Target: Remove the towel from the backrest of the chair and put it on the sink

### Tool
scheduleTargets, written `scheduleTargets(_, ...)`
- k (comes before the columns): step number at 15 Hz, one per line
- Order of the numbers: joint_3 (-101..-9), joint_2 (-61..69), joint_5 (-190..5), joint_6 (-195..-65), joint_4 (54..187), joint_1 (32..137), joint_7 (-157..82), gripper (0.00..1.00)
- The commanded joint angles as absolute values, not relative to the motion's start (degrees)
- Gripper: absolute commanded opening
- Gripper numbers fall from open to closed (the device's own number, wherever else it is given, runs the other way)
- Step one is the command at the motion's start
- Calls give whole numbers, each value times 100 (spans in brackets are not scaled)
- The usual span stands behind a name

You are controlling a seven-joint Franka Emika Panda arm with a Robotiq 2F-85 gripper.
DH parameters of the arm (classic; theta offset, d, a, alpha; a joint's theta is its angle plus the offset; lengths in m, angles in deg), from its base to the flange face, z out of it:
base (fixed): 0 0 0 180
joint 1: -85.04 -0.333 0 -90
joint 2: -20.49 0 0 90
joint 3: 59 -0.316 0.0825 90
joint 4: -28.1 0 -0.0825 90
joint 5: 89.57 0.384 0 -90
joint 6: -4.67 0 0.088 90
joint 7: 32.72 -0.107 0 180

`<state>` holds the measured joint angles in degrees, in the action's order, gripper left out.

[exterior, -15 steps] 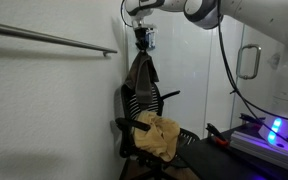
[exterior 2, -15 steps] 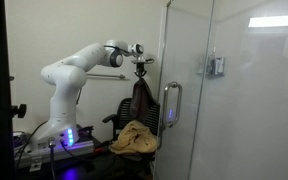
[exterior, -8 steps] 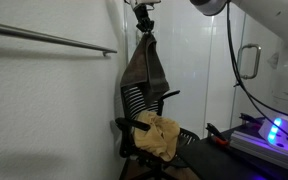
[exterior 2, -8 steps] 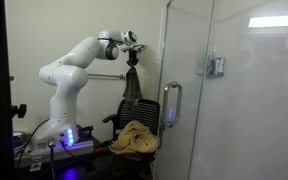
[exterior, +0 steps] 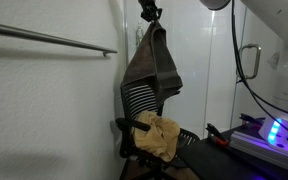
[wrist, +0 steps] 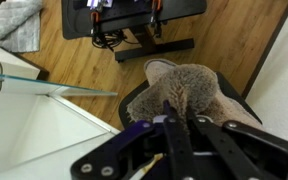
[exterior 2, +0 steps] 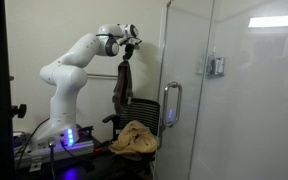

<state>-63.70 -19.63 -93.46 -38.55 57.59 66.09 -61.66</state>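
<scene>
I should next keep my gripper high and swing it away from my base toward the glass shower door (wrist: 46,86), turning it slightly, and then open it.
A grey-brown towel (exterior: 151,68) hangs from my gripper (exterior: 149,14), lifted clear above the black mesh backrest of the chair (exterior: 141,103). In an exterior view the towel (exterior 2: 122,88) dangles beside the chair (exterior 2: 142,112) under the gripper (exterior 2: 130,40). In the wrist view the jaws (wrist: 174,122) are shut on the towel (wrist: 189,92), which drapes down over the chair below. No sink is in view.
A tan cloth (exterior: 158,135) lies on the chair seat. A glass shower door with a handle (exterior 2: 170,105) stands close by. A metal wall bar (exterior: 49,39) runs along the wall. The robot base (exterior 2: 56,135) sits beside the chair.
The gripper has risen and moved away from the glass door, lifting the towel off the backrest. The towel now hangs free and spread.
</scene>
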Motion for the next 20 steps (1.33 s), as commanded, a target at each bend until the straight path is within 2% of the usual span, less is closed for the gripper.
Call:
scheduleTargets(1,-6475,-1754,-8422,-3682,5963,7190,-6954,2)
scheduleTargets(7,-6327,-1394,-8127,-3655,5965,7572,-7744,2)
scheduleTargets(10,-6412,-1393,-7978,-3592,6044,7772,-7584,2)
scheduleTargets(14,-6337,-1619,-8105,-4118,6129,7922,-7055,2)
scheduleTargets(15,-6339,-1682,-8113,-4298,6197,7973,-6937,34)
scheduleTargets(16,-6364,-1743,-8035,-4438,6322,8043,-6881,36)
scheduleTargets(17,-6358,-1751,-8110,-4183,6023,7918,-7106,15)
scheduleTargets(20,-6358,-1890,-8106,-4345,6139,7999,-6973,35)
